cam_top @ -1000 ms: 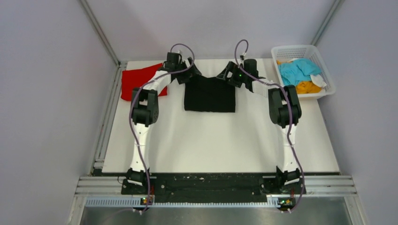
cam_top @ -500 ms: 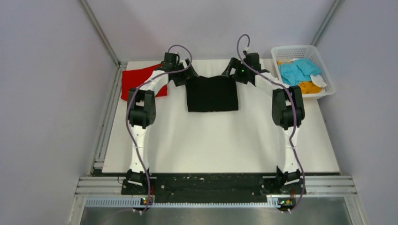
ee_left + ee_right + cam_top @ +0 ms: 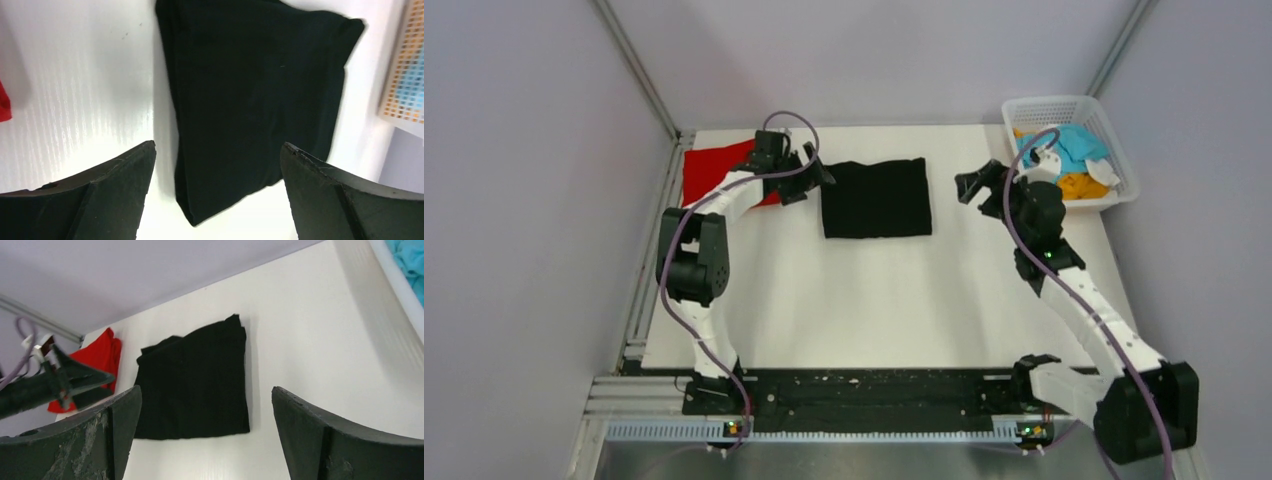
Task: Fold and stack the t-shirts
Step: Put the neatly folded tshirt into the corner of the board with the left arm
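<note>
The left gripper should next tip downward and lower to the right in the top view onto the middle of the black t-shirt's side by the red one, since that side is nearest.
The black t-shirt [image 3: 875, 198] lies folded into a rectangle at the back middle of the table; it also shows in the left wrist view [image 3: 255, 95] and the right wrist view [image 3: 195, 385]. The red t-shirt [image 3: 711, 168] lies folded at the back left, partly under the left arm, and shows in the right wrist view [image 3: 97, 360]. The light blue t-shirt [image 3: 1064, 150] and the orange t-shirt [image 3: 1079, 186] lie in the basket. My left gripper [image 3: 817, 178] is open and empty just left of the black shirt. My right gripper [image 3: 969, 187] is open and empty to its right.
The white mesh basket [image 3: 1069, 107] stands at the back right corner, its wall also in the left wrist view [image 3: 405, 75]. A white cloth piece [image 3: 1103, 172] lies in it. Grey walls and metal rails enclose the table [image 3: 874, 300].
Both grippers have let go of the black shirt and opened. The left arm swung left. The right arm pulled back to the right and nearer. The black shirt lies flat.
</note>
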